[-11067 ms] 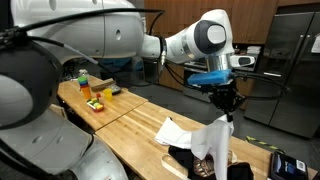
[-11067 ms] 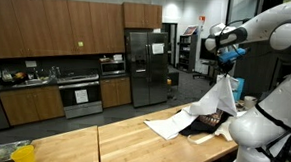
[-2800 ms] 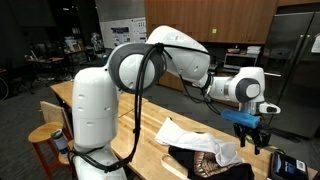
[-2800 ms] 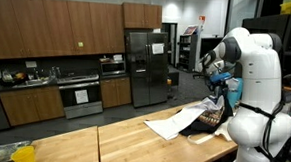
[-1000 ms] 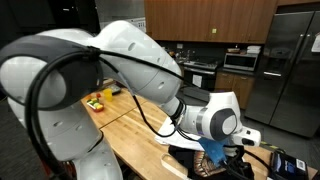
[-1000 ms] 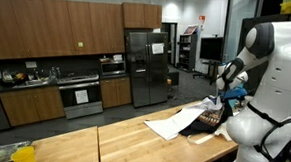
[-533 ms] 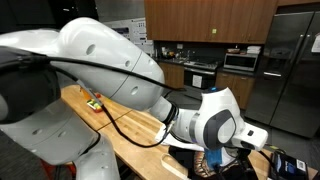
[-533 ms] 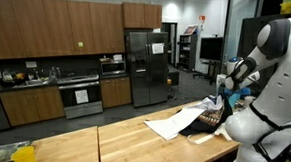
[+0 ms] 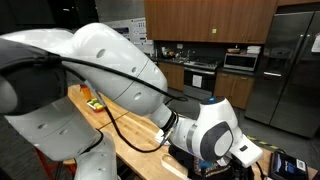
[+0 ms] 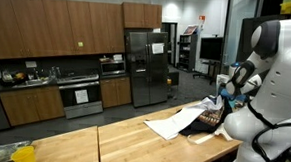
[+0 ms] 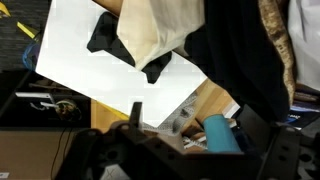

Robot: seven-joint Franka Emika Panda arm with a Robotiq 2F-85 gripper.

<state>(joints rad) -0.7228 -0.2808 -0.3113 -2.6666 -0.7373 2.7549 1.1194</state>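
Observation:
The gripper should next go down and move toward the right in the wrist view, onto the top of the black garment (image 11: 240, 50), which lies off toward one finger.
My gripper (image 10: 223, 96) hangs just above a heap of clothes (image 10: 210, 118) at the end of the wooden table (image 10: 112, 144). It is open and holds nothing. In the wrist view the gripper (image 11: 190, 130) is a dark shape along the bottom edge, with a blue part (image 11: 218, 132) beside it. Below it lie a flat white cloth (image 11: 100, 55), a cream cloth (image 11: 155, 35) and a black garment (image 11: 240, 50). In an exterior view the big white wrist joint (image 9: 218, 130) hides the fingers, and only the dark clothes (image 9: 200, 165) show under it.
Small bottles and items (image 9: 93, 102) stand at the table's far end. A dark device (image 9: 283, 163) sits past the clothes. Kitchen cabinets, a steel fridge (image 10: 138, 66) and a stove (image 10: 80, 95) line the back wall. The robot's own body (image 10: 263, 127) crowds the table's end.
The white cloth held up earlier now lies on the heap. Over the last second the arm has sunk lower and closer over the clothes, jaws opening wide.

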